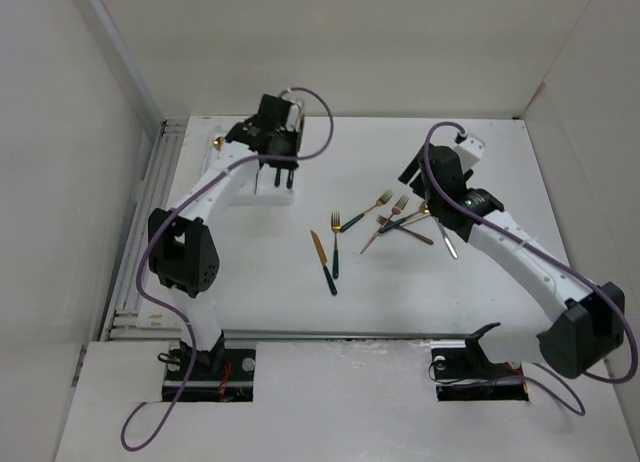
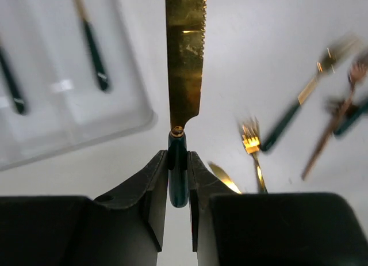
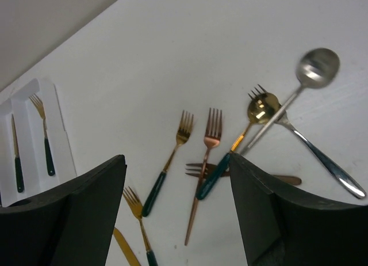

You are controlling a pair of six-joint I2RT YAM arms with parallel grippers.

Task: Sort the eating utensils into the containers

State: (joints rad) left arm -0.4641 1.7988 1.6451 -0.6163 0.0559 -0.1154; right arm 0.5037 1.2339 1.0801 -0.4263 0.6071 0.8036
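I will next move my left gripper to the left in the overhead view and down into the tray's section beside the fork, where a knife already lies.
My left gripper (image 2: 177,179) is shut on the dark green handle of a gold serrated knife (image 2: 185,59), whose blade points away just right of the white tray (image 2: 63,113). Two green-handled utensils (image 2: 95,56) lie in the tray's compartments. From above, the left gripper (image 1: 279,174) hangs over the tray (image 1: 266,186) at the back left. My right gripper (image 3: 175,162) is open above a loose pile: a gold fork (image 3: 167,162), a copper fork (image 3: 204,174), a gold spoon (image 3: 241,139) and a silver spoon (image 3: 305,82). The right gripper (image 1: 415,177) hovers by this pile (image 1: 400,220).
A gold knife (image 1: 322,260) and a gold fork (image 1: 336,242) lie apart at the table's middle. The tray (image 3: 60,142) shows in the right wrist view holding a knife (image 3: 17,156) and a fork (image 3: 43,133). Walls enclose the table on three sides.
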